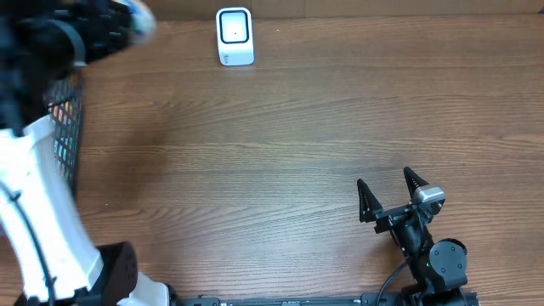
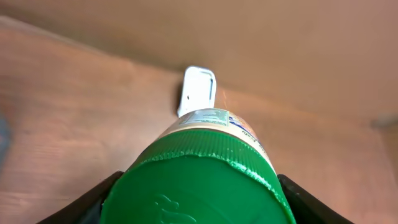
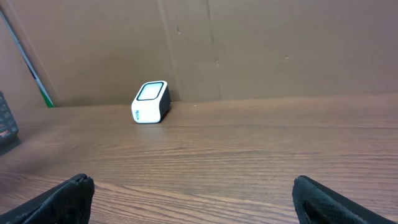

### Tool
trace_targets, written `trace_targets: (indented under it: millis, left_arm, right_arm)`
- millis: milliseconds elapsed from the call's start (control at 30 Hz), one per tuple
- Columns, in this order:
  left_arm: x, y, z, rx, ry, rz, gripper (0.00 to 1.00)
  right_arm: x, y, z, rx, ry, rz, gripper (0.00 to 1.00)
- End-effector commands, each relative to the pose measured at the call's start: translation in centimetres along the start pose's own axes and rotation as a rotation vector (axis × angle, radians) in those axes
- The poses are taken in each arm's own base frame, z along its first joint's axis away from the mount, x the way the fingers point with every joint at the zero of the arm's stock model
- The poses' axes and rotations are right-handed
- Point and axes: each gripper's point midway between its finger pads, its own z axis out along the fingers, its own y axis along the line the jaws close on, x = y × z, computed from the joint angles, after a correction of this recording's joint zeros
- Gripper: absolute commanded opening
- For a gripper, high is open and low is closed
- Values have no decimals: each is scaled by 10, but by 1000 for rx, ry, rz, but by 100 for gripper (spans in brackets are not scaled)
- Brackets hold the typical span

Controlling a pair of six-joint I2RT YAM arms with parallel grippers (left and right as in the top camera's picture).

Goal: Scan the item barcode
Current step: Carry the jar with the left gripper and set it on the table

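The table before the scanner is bare. I should swing my left gripper away from the basket next, then lower the item onto that wood, tilting downward.
The item (image 2: 199, 180) is a container with a green ribbed lid and a pale printed label. It fills the bottom of the left wrist view. My left gripper (image 2: 196, 202) is shut on it, one dark finger on each side of the lid. The white barcode scanner (image 2: 198, 92) stands on the table beyond the item, by the back wall. From overhead the scanner (image 1: 235, 36) is at the back, and the left arm (image 1: 85, 34) is a raised blur at the top left. My right gripper (image 1: 387, 194) rests open near the front right, holding nothing. The right wrist view shows the scanner (image 3: 151, 102) far off to the left.
A blue-grey plastic basket (image 1: 68, 127) stands at the table's left edge under the left arm, and its corner (image 3: 6, 127) shows in the right wrist view. A brown cardboard wall (image 3: 249, 43) runs along the back.
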Motion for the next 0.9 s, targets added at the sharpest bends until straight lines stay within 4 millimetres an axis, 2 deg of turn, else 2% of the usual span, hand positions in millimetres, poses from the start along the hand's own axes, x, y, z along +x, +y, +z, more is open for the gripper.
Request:
trace_targets:
  millis: [0,33,67,167,333,567,733,867]
  left_arm:
    - [22,-18,41,-44,99,103,46]
    - [28,-22,49,-44,125,118,46]
    - [47,-30,71,-54,203,146,46]
    - [81,-39,109,-73,346,180,46]
    - [142,-43,165,-111,580,216,45]
    - [223,-43,240,-158,815,270,43]
    - [253,-39,274,-196,864,271,42]
    - [258,-32,290,-277,830,269,42]
  right_arm:
    - [2,-2,0,6,-2,-1,100]
    - [2,-2,0,6,-2,0,100]
    - [2,-2,0,6,-2,-1,100]
    - [2,-2,0,6,-2,0,100]
    - [2,-2,0,6,-2,0,100]
    - [2,-2,0,6,-2,-1,100]
    - [2,-2,0,6,-1,-1,100]
    - [2,-2,0,6,-2,-1,100]
